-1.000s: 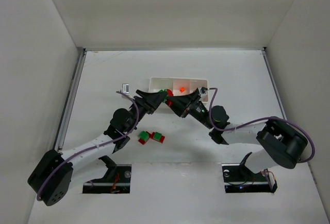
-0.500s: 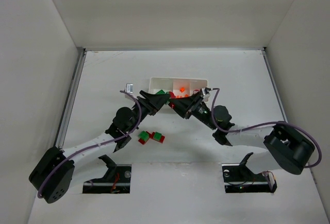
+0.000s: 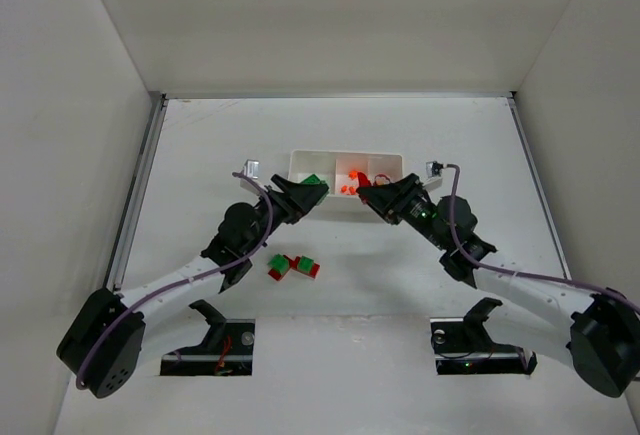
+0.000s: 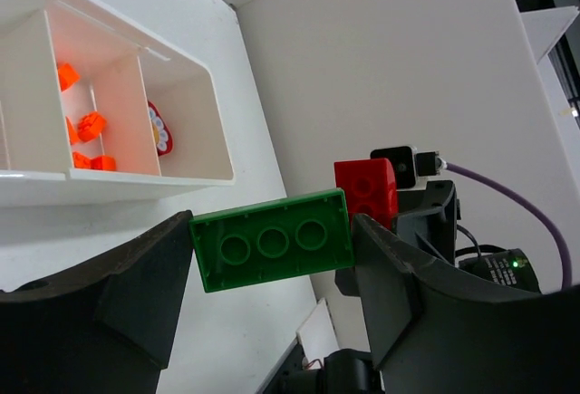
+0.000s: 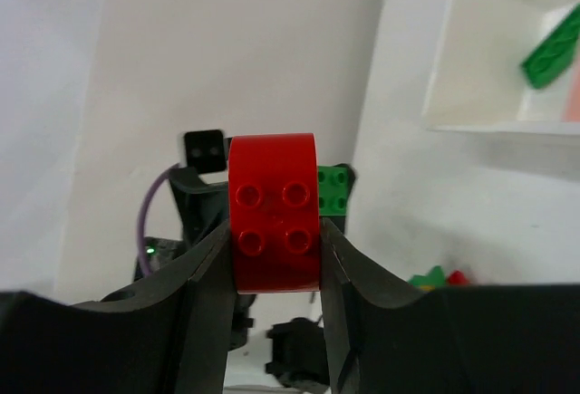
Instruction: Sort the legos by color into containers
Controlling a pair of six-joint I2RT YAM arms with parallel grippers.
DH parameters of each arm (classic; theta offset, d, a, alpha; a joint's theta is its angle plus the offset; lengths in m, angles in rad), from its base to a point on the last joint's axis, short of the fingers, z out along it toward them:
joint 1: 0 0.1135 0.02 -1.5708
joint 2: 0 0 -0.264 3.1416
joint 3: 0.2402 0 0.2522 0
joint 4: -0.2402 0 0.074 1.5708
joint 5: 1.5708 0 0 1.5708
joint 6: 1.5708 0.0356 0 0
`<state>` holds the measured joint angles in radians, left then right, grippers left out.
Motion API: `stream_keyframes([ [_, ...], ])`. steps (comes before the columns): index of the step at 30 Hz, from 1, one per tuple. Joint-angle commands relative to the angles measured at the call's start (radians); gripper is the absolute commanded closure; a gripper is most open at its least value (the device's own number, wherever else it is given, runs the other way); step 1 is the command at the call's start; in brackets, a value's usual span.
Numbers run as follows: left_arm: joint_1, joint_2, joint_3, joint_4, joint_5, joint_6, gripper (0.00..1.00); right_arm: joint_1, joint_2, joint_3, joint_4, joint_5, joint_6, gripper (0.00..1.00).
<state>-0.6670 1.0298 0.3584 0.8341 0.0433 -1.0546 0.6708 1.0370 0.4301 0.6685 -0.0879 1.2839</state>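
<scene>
I need to tilt my right gripper down and shift it over the white tray's section where a red piece (image 4: 158,129) lies beside the orange ones, then lower the red brick.
My left gripper (image 4: 272,242) is shut on a green brick (image 4: 270,238), seen from its underside. In the top view the left gripper (image 3: 311,192) is at the front left corner of the white tray (image 3: 345,156). My right gripper (image 5: 274,222) is shut on a red brick (image 5: 273,204); in the top view the right gripper (image 3: 366,187) is at the tray's front right corner. The two held bricks are apart. The tray's middle compartment holds orange pieces (image 4: 88,126). A green brick (image 5: 551,53) lies in its left compartment, and a red piece (image 4: 158,129) lies in its right one.
Two joined green and red legos (image 3: 280,268) (image 3: 307,266) lie on the table in front of the tray, between the arms. White walls close in the table on three sides.
The two grippers were tip to tip at the tray's front. The right one has pulled away to the right with the red brick, and the left one keeps the green brick.
</scene>
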Motion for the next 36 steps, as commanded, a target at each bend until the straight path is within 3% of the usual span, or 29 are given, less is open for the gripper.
stream_keyframes([
  [1, 0.023, -0.033, 0.037, 0.007, 0.029, 0.027, 0.58, -0.033, -0.074, 0.062, -0.235, 0.060, -0.179, 0.77],
  [5, 0.040, -0.030, 0.042, -0.035, 0.030, 0.062, 0.58, -0.050, -0.107, 0.149, -0.510, 0.207, -0.363, 0.77],
  [10, 0.034, -0.025, 0.059, -0.110, -0.005, 0.143, 0.58, -0.069, -0.003, 0.251, -0.668, 0.379, -0.543, 0.77],
  [19, 0.043, 0.025, 0.134, -0.233, -0.059, 0.252, 0.58, -0.106, 0.230, 0.348, -0.593, 0.431, -0.636, 0.72],
  [25, 0.030, 0.110, 0.197, -0.257, -0.128, 0.307, 0.58, -0.124, 0.279, 0.372, -0.528, 0.439, -0.689, 0.58],
  [30, 0.028, 0.205, 0.255, -0.257, -0.160, 0.340, 0.58, -0.127, 0.299, 0.394, -0.518, 0.442, -0.716, 0.39],
  [33, 0.030, 0.256, 0.290, -0.266, -0.172, 0.360, 0.58, -0.127, 0.287, 0.388, -0.518, 0.442, -0.729, 0.34],
  [36, 0.030, 0.289, 0.323, -0.276, -0.197, 0.390, 0.58, -0.121, 0.238, 0.360, -0.517, 0.442, -0.730, 0.36],
])
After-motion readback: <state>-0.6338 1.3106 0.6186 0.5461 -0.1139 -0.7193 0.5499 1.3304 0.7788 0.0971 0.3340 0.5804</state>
